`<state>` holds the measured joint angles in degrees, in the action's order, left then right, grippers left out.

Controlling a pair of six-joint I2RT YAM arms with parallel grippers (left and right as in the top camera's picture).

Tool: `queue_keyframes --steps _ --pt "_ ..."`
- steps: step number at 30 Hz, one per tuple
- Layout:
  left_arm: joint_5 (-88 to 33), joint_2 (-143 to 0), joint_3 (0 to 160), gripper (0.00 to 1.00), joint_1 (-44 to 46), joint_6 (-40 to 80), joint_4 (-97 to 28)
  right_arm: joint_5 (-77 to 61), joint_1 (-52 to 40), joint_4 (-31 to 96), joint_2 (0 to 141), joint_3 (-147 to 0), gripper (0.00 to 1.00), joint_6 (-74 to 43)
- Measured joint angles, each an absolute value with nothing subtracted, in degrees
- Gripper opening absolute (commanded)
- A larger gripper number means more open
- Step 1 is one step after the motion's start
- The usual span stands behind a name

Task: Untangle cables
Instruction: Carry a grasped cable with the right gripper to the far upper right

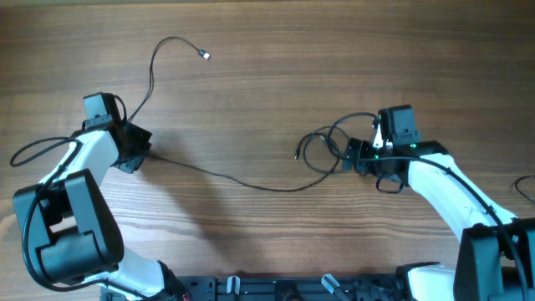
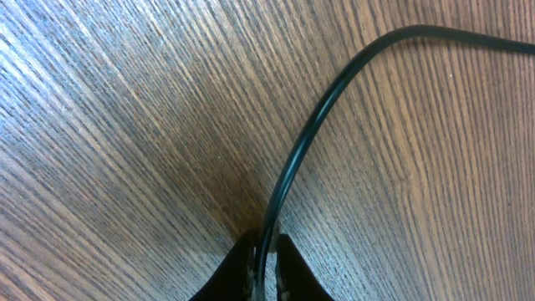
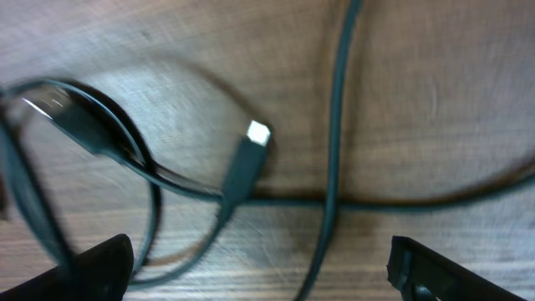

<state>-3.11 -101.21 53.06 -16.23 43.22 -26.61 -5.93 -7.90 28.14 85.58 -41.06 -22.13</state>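
I need to lower my right gripper next and close it on the looped cable's crossing by its small plug point(image 3: 237, 199), because plug and cable pieces there are between the open fingers.
A thin black cable point(image 1: 242, 181) runs across the wooden table from my left gripper point(image 1: 138, 150) to a loose tangle of loops point(image 1: 326, 146) at my right gripper point(image 1: 349, 155). Its far end rises to a small plug point(image 1: 204, 55) at the upper left. My left gripper point(image 2: 265, 251) is shut on the cable point(image 2: 309, 134), which arcs away to the upper right. My right gripper point(image 3: 259, 267) is open above the crossing strands point(image 3: 334, 125), with a plug end point(image 3: 247, 163) lying between the fingers' span.
The wooden tabletop point(image 1: 276, 84) fills all views. Thicker black arm wires loop at the left edge point(image 1: 33, 150) and by the right arm point(image 1: 389, 184). The arm bases stand along the front edge point(image 1: 276, 288).
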Motion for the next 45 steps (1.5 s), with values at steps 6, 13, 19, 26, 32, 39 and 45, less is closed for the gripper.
queue_keyframes --steps 6,13,19,26,32,39,45 --pt "-3.14 -101.21 53.06 0.11 -16.23 43.22 -26.50 -1.37 -7.90 26.17 85.73 -38.81 1.00 -33.06" --pt "-3.16 -101.21 53.06 0.13 -16.23 43.22 -26.33 5.21 -9.78 20.10 90.00 -40.77 1.00 -44.42" --pt "-3.33 -101.21 53.06 0.14 -16.23 43.22 -26.28 15.92 -16.38 22.87 94.67 -43.20 0.84 -47.33" --pt "-3.38 -101.21 53.06 0.16 -16.23 43.22 -26.24 18.52 -17.32 25.87 95.39 -43.72 0.05 -54.06" --pt "-3.64 -101.21 53.06 0.18 -16.23 43.24 -26.06 18.06 -16.64 24.88 95.29 -44.05 0.04 -52.47" --pt "-3.86 -101.21 53.06 0.18 -16.23 43.24 -26.09 6.66 -5.41 36.14 99.13 -57.98 0.04 -34.94" --pt "-3.77 -101.21 53.06 0.18 -16.23 43.24 -26.11 -6.44 3.53 37.47 98.89 -77.06 0.04 -20.36"
